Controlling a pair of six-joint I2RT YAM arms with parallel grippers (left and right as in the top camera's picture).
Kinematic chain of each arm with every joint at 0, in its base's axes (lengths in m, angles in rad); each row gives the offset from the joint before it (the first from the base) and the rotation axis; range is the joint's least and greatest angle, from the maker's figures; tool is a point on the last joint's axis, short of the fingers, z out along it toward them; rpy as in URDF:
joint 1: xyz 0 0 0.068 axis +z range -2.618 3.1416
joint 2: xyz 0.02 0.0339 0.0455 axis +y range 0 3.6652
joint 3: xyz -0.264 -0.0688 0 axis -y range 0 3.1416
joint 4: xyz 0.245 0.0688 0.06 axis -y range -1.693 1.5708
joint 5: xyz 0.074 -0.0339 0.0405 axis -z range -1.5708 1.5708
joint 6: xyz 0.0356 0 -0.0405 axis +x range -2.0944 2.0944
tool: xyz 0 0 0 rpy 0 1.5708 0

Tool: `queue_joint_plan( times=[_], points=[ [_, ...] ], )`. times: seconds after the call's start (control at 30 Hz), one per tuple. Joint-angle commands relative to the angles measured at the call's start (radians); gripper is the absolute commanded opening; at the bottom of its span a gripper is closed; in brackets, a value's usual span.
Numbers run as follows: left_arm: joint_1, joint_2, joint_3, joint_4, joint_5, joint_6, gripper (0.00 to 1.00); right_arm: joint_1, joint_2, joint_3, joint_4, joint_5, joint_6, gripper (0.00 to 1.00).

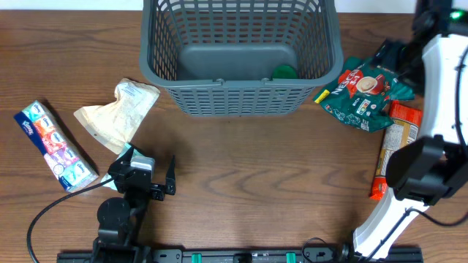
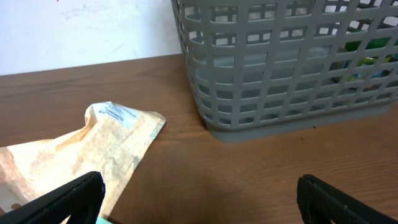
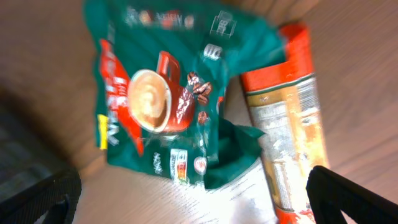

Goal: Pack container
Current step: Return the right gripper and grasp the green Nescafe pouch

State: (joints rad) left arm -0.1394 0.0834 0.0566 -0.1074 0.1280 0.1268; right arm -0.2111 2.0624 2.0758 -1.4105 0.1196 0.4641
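Observation:
Next, my right gripper lowers to the side of the green coffee bag [image 1: 382,107] by the orange packet, since the bag lies flat below my open fingers.
The dark grey slotted container [image 1: 241,98] stands at the back middle of the table, with a green item [image 1: 284,71] inside it. It also fills the upper right of the left wrist view [image 2: 280,81]. My left gripper [image 1: 148,162] [image 2: 202,205] is open and empty, low over the table in front of the container, next to a beige pouch [image 1: 117,113] [image 2: 93,149]. My right gripper [image 1: 391,58] [image 3: 196,205] is open and empty, above a green coffee bag [image 1: 365,91] [image 3: 168,99] and an orange packet [image 1: 395,142] [image 3: 289,118].
A blue and red tissue packet [image 1: 55,145] lies at the far left. The white right arm [image 1: 446,95] rises along the right edge, over part of the orange packet. A black cable [image 1: 44,215] runs at the front left.

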Motion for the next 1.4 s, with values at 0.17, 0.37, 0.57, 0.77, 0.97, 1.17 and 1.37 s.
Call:
queue_joint_plan(
  times=[0.17, 0.37, 0.57, 0.77, 0.97, 1.17, 1.37],
  points=[
    [-0.003, 0.001, -0.018, -0.022, 0.011, -0.01, 0.99, 0.002, 0.001, -0.334, 0.262, -0.018, 0.01, 0.99],
    [-0.003, 0.001, -0.018, -0.022, 0.011, -0.01, 0.99, 0.002, 0.001, -0.567, 0.516, -0.119, -0.048, 0.99],
    [-0.003, 0.001, -0.018, -0.022, 0.011, -0.01, 0.99, 0.002, 0.001, -0.727, 0.678, -0.139, -0.072, 0.99],
    [-0.003, 0.001, -0.018, -0.022, 0.011, -0.01, 0.99, 0.002, 0.001, -0.792, 0.719, -0.139, -0.08, 0.52],
    [-0.003, 0.001, -0.018, -0.022, 0.012, -0.01, 0.99, 0.002, 0.001, -0.795, 0.716, -0.145, -0.082, 0.01],
    [-0.003, 0.001, -0.018, -0.022, 0.012, -0.01, 0.98, 0.002, -0.019, -0.755, 0.663, -0.168, -0.117, 0.01],
    [-0.003, 0.001, -0.018, -0.022, 0.011, -0.01, 0.99, 0.003, -0.104, -0.586, 0.513, -0.169, -0.172, 0.01]
  ],
)
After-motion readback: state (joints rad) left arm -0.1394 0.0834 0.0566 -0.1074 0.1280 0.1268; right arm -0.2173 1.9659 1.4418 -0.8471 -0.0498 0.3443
